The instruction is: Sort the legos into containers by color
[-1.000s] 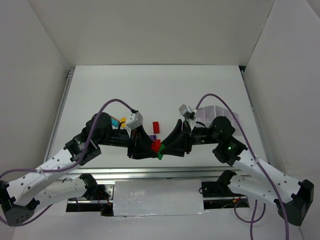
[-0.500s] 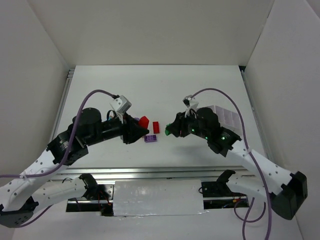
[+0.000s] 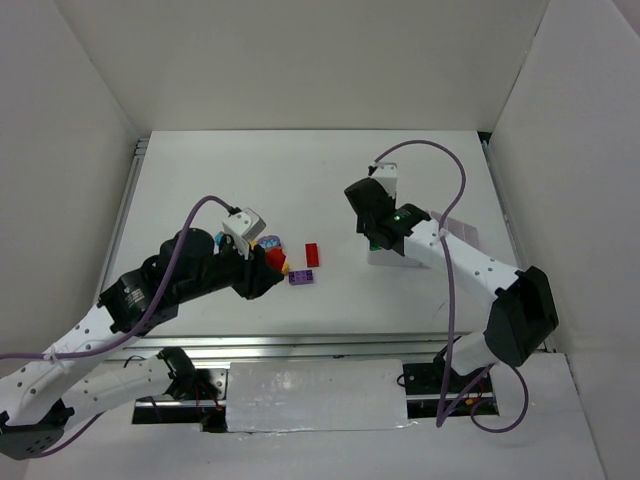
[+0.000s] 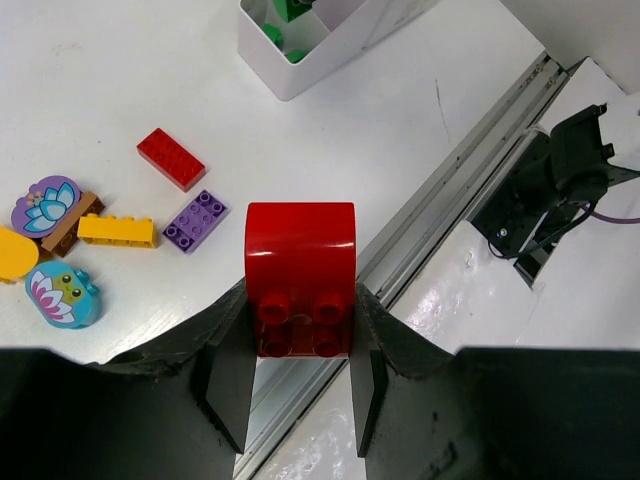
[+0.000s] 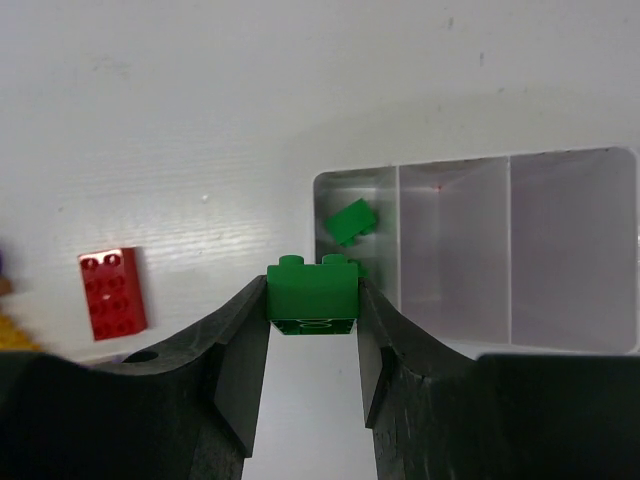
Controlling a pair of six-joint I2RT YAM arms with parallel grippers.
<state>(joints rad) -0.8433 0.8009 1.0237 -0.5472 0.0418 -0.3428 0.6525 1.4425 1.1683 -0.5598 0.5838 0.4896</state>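
Observation:
The tray's end section [image 3: 380,247] [image 5: 358,236] nearest the flat red brick already has a green brick in it. My right gripper should go lower and shift first to get over that section.
My left gripper [image 3: 272,264] is shut on a red brick with a rounded top [image 4: 300,255] and holds it above the table; the left wrist view shows the jaws [image 4: 300,325] pressed on both its sides. My right gripper [image 3: 375,240] is shut on a green brick [image 5: 313,292] and hovers at the near-left corner of the white tray [image 5: 455,165]. Another green brick [image 5: 351,220] lies in the tray's leftmost compartment. On the table lie a flat red brick [image 3: 312,254], a purple brick [image 3: 300,277] and a yellow brick [image 4: 118,230].
A purple flower piece on a brown brick [image 4: 50,205], a teal flower piece [image 4: 65,295] and an orange piece [image 4: 10,252] lie left of the loose bricks. The tray [image 4: 300,65] stands right of centre. A metal rail [image 3: 320,345] runs along the table's near edge.
The two grippers were together near the front edge with the red and green bricks. They drew apart. The right one carried the green brick back and right to the tray; the left one keeps the red brick.

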